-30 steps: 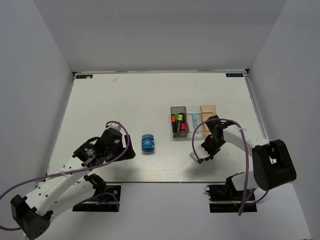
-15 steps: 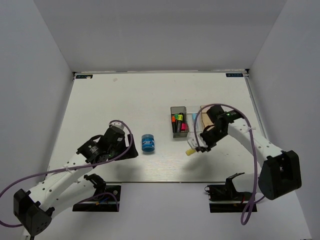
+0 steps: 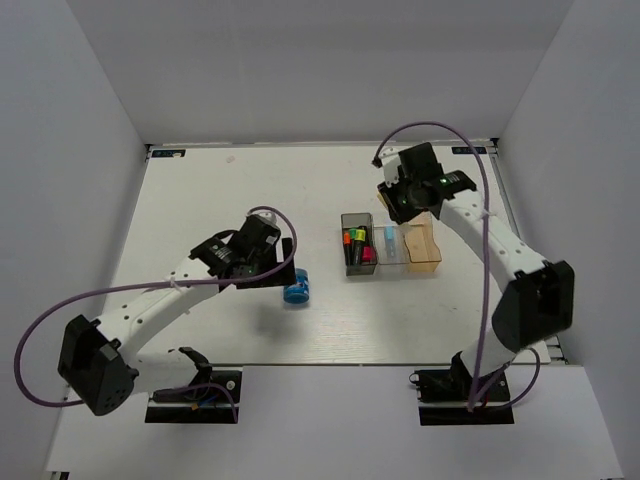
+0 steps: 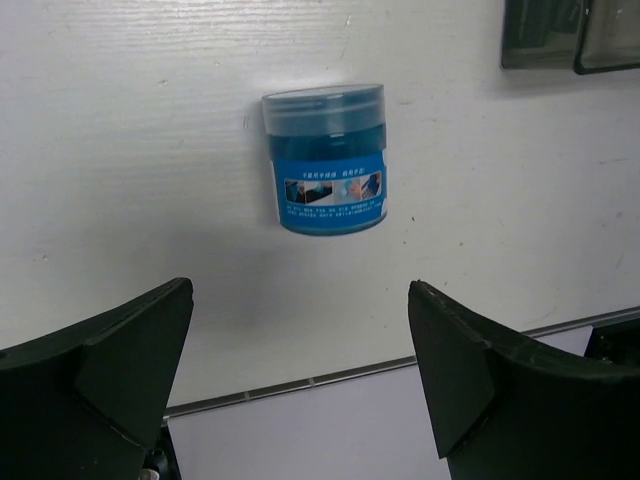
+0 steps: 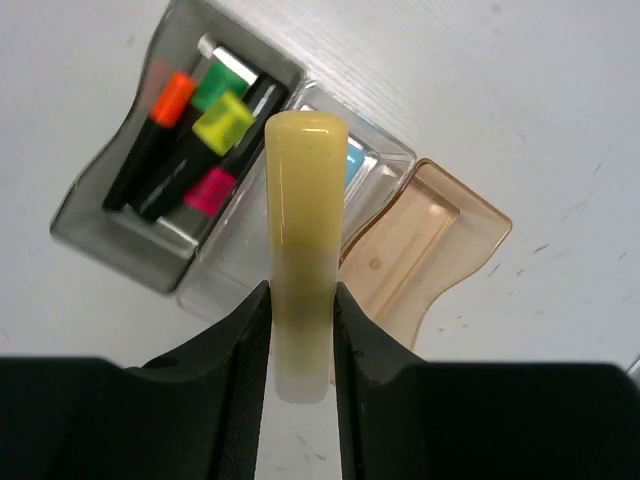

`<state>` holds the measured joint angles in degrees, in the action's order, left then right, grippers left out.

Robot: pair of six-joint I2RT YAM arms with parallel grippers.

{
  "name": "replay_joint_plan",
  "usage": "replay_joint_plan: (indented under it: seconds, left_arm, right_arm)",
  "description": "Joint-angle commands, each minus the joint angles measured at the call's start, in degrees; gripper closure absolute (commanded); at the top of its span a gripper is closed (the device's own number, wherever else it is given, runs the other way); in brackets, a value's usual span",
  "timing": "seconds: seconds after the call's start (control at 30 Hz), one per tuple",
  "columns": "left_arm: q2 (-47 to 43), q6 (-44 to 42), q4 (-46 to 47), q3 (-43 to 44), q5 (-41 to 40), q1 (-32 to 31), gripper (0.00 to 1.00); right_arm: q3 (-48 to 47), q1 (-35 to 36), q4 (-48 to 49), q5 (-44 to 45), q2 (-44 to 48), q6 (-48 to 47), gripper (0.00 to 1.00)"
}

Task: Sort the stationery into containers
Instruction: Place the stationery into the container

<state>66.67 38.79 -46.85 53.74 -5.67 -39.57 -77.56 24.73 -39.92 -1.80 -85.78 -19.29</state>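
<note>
Next, my right gripper turns and lowers over the clear bin to release the pale yellow stick (image 5: 303, 230) inside, because a similar light blue stick already lies there.
My right gripper (image 5: 302, 312) is shut on the pale yellow stick (image 5: 303, 230), held in the air over the containers. In the top view this gripper (image 3: 402, 200) hangs just behind the row. The dark grey bin (image 5: 95, 215) holds several highlighters (image 5: 205, 130) capped orange, green, yellow and pink. A light blue stick (image 5: 353, 160) lies in the clear bin (image 5: 225, 270). Nothing shows in the tan bin (image 5: 425, 235). The blue jar (image 4: 327, 160) lies on its side on the table, ahead of my open left gripper (image 4: 300, 290), whose jaws are apart from it. Seen from above, the left gripper (image 3: 280, 265) sits just left of the jar (image 3: 296, 290).
The bins stand in a row, dark grey (image 3: 357, 218), clear (image 3: 390, 262) and tan (image 3: 424, 262), right of the table's middle. The table's near edge (image 4: 300, 385) runs just behind my left fingertips. White walls close in the table on three sides.
The right arm carried the pale yellow stick from low near the table's front up and back over the bins. The left arm swung right towards the blue jar.
</note>
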Motion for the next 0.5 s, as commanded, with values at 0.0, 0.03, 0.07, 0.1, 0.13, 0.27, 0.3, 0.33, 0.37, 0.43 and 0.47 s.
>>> replay_joint_plan:
  seconds: [0.0,0.03,0.07,0.1,0.13,0.27,0.3,0.33,0.37,0.43,0.47]
  left_arm:
    - [4.32,-1.43,0.36,4.00,-1.71,-0.42,0.01]
    - [4.95,-1.95,0.36,4.79,-1.62,-0.33,0.00]
    - [5.48,-2.13,0.44,5.41,-1.80,-0.42,0.00]
    - [6.96,-2.31,0.79,6.02,-1.97,-0.42,0.00]
    - [7.59,-3.18,0.80,6.20,-1.80,-0.59,0.00]
    - [10.05,-4.77,1.32,8.14,-2.24,-0.33,0.00]
    - [11.45,-5.38,1.24,9.01,-2.41,-0.42,0.00]
    - [11.90,-5.56,1.06,9.19,-2.41,-0.51,0.00]
    - [12.68,-5.82,1.67,9.54,-2.50,-0.33,0.00]
    - [14.18,-6.61,2.03,9.63,-2.85,-0.33,0.00]
    - [15.05,-6.70,2.11,9.81,-3.11,-0.33,0.00]
  right_arm:
    - [-6.63,-0.21,-5.83,11.56,-7.73,20.76,1.00]
    - [-8.38,-0.30,-6.74,11.73,-8.78,21.83,1.00]
    - [-9.27,-0.04,-7.10,11.47,-11.32,23.40,1.00]
    - [-9.62,-0.12,-7.62,11.04,-11.86,23.68,1.00]
    - [-9.45,0.14,-7.37,11.12,-12.30,24.03,1.00]
    - [-9.37,-0.12,-7.37,9.72,-15.20,25.88,1.00]
    - [-9.28,-0.30,-7.28,9.54,-15.47,26.05,1.00]
    - [-9.02,-0.12,-6.93,9.45,-15.39,26.14,1.00]
    - [-8.32,-0.21,-6.92,9.10,-15.47,26.23,1.00]
    - [-7.87,-0.21,-6.57,7.96,-15.65,25.45,0.88]
    - [-8.04,-0.21,-6.75,6.65,-15.82,25.35,0.60]
